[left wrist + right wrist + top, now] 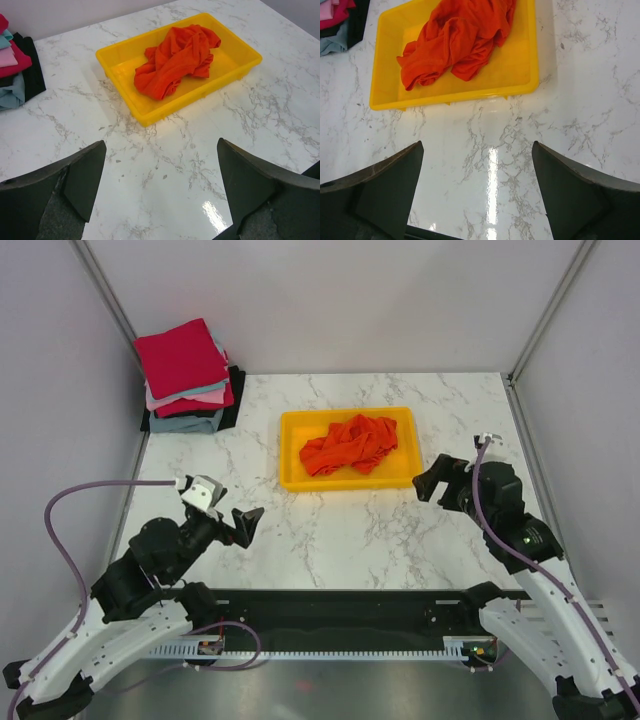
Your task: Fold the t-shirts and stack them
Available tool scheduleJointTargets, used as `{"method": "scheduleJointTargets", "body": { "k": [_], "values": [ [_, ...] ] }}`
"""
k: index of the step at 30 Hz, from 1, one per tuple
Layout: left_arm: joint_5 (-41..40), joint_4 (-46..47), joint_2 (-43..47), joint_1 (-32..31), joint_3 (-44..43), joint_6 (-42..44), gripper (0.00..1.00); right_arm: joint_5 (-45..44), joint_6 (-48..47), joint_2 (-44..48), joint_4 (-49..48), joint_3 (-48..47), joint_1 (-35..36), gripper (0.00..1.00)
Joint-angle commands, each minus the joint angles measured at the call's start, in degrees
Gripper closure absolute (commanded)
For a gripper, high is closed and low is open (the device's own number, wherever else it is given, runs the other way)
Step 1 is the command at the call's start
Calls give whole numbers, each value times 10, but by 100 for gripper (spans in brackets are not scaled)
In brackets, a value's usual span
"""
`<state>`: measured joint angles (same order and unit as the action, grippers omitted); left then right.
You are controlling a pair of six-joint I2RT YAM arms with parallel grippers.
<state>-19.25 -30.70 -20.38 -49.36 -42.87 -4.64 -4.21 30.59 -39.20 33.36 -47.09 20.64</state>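
Observation:
Next, my right gripper moves outward over the tray's rim, to the left in the top view, then down onto the t-shirt's near fold, which sits bunched up.
A crumpled orange-red t-shirt [349, 443] lies in the yellow tray [292, 476] at the middle back of the table; it also shows in the left wrist view [175, 57] and the right wrist view [455, 42]. Folded t-shirts are stacked [185, 375] at the back left, crimson on top, pink and grey-blue below, black at the bottom. My left gripper [245, 525] is open and empty, above bare marble near the front left. My right gripper [432, 482] is open and empty, just right of the tray's near right corner.
The table is white marble [340, 530]. White walls stand at the back and both sides. The tray's rim [455, 95] lies just beyond the right fingers. The stack's edge shows at the left of the left wrist view [17, 70].

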Motion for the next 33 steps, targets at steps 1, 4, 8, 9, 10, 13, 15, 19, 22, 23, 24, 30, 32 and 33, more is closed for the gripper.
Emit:
{"method": "scheduleJointTargets", "body": {
  "k": [1,4,8,9,10,13,15,19,22,23,24,30,32,33],
  "values": [
    [-29,-9,8,-1,5,-36,0,-13,-24,-3,-30,-18,1,2],
    [-26,-9,-6,0,6,-33,0,22,-28,-40,-58,-26,1,2],
    [-21,-9,-13,-1,2,-37,0,36,-24,-129,-86,-55,16,2],
    [-19,-9,-12,-1,4,-37,0,30,-27,-149,-90,-72,35,2],
    [-18,-8,-8,-1,5,-38,0,-2,-31,-196,-94,-84,48,2],
    [-18,-9,-5,-1,5,-39,0,-54,-38,-319,-79,-162,84,2],
    [-14,-9,-4,-1,5,-39,0,-57,-36,-386,-68,-225,87,2],
    [-16,-9,-4,-1,6,-38,0,-71,-37,-566,-62,-323,87,2],
    [-16,-9,-4,-1,6,-38,0,-104,-38,-660,-53,-393,86,2],
    [-15,-9,-4,-1,6,-38,0,-119,-36,-684,-32,-433,84,2],
    [-14,-10,-4,-1,6,-37,0,-121,-33,-725,-21,-450,85,2],
    [-18,-10,-7,-1,6,-37,0,-109,-41,-818,-18,-513,85,17],
    [-17,-12,-10,-1,6,-37,0,-109,-43,-824,-25,-513,84,54],
    [-18,-12,-11,-1,6,-37,0,-107,-46,-821,-30,-512,84,71]
  ]
}}
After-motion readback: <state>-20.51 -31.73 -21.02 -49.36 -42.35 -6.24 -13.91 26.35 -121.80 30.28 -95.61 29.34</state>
